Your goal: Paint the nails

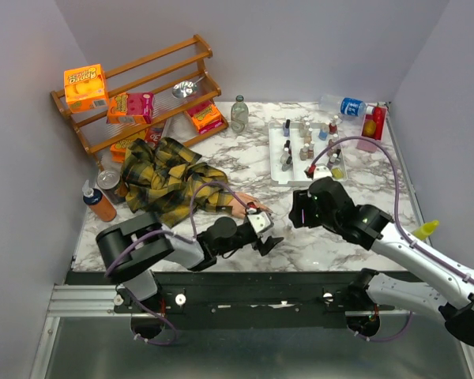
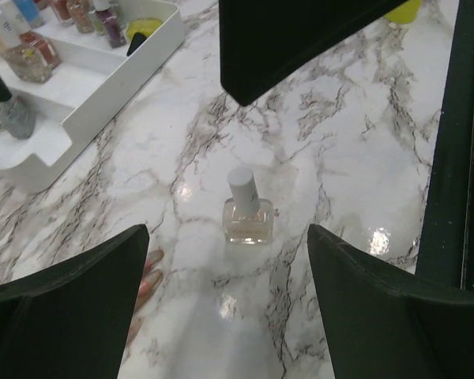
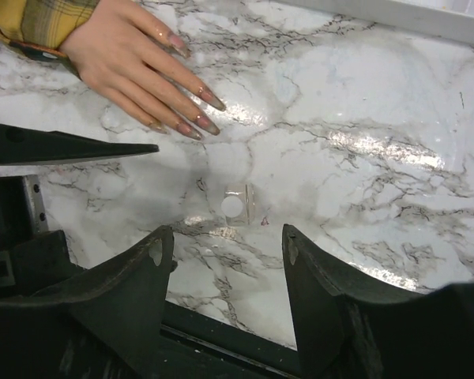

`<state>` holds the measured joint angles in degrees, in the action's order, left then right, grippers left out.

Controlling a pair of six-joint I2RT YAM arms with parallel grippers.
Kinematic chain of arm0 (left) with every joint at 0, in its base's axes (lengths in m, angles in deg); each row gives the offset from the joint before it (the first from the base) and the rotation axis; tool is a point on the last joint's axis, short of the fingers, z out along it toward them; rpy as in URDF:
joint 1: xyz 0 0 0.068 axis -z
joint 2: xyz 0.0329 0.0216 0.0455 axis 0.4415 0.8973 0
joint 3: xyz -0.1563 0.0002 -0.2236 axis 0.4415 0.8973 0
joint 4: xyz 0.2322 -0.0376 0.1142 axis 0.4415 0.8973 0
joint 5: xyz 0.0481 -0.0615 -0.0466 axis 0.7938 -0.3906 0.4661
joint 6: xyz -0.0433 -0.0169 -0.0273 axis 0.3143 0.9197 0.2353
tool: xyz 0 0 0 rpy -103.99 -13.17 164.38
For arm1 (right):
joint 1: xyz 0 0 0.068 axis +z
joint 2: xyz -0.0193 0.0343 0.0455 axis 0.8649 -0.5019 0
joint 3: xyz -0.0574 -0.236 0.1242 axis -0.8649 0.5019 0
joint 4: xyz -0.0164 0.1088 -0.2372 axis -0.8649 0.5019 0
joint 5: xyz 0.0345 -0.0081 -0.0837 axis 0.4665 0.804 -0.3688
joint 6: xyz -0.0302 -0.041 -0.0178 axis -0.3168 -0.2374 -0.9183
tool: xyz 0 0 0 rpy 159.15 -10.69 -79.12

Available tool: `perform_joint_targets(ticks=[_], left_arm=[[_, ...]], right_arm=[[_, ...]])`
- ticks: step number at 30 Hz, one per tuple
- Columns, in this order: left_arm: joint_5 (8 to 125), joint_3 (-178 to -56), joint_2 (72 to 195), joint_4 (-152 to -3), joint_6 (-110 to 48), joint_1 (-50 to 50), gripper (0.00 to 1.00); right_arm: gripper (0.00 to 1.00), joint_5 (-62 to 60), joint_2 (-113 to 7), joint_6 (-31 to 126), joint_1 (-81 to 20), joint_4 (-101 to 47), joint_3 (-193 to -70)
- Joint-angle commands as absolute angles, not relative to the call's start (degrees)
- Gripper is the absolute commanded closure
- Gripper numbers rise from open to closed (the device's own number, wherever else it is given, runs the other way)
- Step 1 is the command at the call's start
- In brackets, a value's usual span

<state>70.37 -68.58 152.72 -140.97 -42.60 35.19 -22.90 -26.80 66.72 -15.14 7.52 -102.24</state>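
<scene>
The right gripper comes down onto the bottle's sides next.
A peach mannequin hand [image 3: 130, 55] sticks out of a yellow-and-black plaid sleeve [image 1: 170, 180] and lies flat on the marble table. Its long nails [image 3: 209, 99] look glossy pink; their tips also show at the left of the left wrist view as nails [image 2: 148, 272]. A small clear polish bottle [image 2: 247, 213] with a white cap stands upright just beyond the fingertips. My left gripper [image 2: 229, 316] is open, with the bottle ahead of its jaws and untouched. My right gripper [image 3: 227, 260] hovers open above the same bottle [image 3: 238, 205]. In the top view the left gripper [image 1: 267, 241] is beside the hand and the right gripper [image 1: 300, 212] faces it.
A white tray [image 1: 278, 170] with several polish bottles sits behind the right arm. A wooden rack [image 1: 134, 95] with boxes leans at the back left. A glass bottle [image 1: 238, 114], an orange bottle [image 1: 101, 204], a water bottle [image 1: 344, 105] and a red carton [image 1: 373, 125] stand around the edges.
</scene>
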Motion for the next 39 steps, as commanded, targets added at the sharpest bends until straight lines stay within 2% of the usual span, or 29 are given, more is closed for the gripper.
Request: perform_joint_targets(ticks=[1, 5, 8, 12, 17, 23, 34, 39], left_arm=[[79.40, -67.14, 141.31, -123.13, -39.59, 35.68, 0.08], [86.77, -68.36, 129.71, -106.88, -37.31, 35.33, 0.05], [91.34, -70.37, 125.83, -99.40, -35.38, 34.89, 0.04], [100.03, -75.56, 125.81, -89.98, -28.28, 30.95, 0.03], [104.62, -81.02, 127.40, -80.05, -20.96, 24.43, 0.03], [110.68, -80.50, 124.59, -78.26, -18.13, 21.26, 0.01], [114.03, -77.16, 121.33, -81.78, -19.63, 21.09, 0.01], [114.74, -76.19, 120.54, -83.01, -19.89, 21.18, 0.01]], right_arm=[[0.34, -18.24, -28.08, 63.42, -16.89, 10.18, -105.78], [0.34, -15.50, -31.60, 61.84, -17.60, 10.44, -107.10], [0.34, -13.22, -34.23, 61.13, -17.69, 9.48, -107.11], [0.34, -12.60, -37.49, 60.78, -17.69, 8.69, -107.72], [0.36, -12.86, -40.74, 60.60, -17.69, 6.93, -107.20], [0.38, -12.77, -45.49, 60.43, -17.69, 4.47, -105.53], [0.39, -13.13, -51.20, 61.66, -17.77, 1.57, -103.07], [0.47, -12.60, -52.17, 62.54, -17.69, -0.01, -101.57]])
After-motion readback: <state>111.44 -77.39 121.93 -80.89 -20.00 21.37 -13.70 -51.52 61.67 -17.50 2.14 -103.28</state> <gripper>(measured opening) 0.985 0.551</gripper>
